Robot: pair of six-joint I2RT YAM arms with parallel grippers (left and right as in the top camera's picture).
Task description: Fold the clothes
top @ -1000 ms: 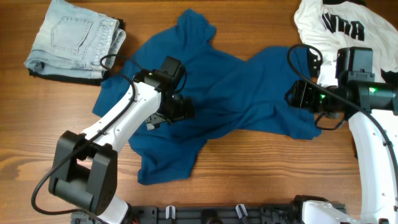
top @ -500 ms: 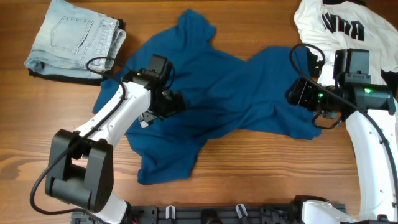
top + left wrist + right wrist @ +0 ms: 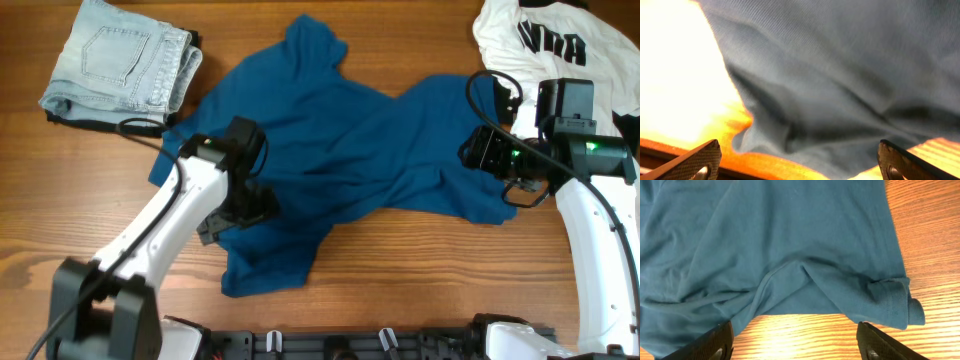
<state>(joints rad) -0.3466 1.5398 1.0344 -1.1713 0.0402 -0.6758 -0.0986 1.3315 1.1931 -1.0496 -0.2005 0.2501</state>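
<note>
The near end of the blue shirt's flap juts out toward the black bar, so I will move my open left gripper back and down onto it.
A large dark-blue short-sleeved shirt (image 3: 340,150) lies crumpled across the middle of the wooden table. A white shirt with black lettering (image 3: 545,40) lies at the back right. A black piece (image 3: 100,125) shows under the folded jeans at the back left. My left gripper (image 3: 235,212) is open over the blue shirt's left edge; its wrist view shows the cloth (image 3: 850,75) close below the spread jaws (image 3: 797,162). My right gripper (image 3: 520,190) is open over the shirt's right sleeve hem (image 3: 890,297), with bare wood between its jaws (image 3: 795,342).
Folded light-blue jeans (image 3: 120,60) lie at the back left corner. A black object (image 3: 630,125) shows at the right edge. A black rail (image 3: 350,345) runs along the table's front edge.
My left arm has moved toward the front left, from the shirt's middle-left to its left edge. The right arm has barely moved.
</note>
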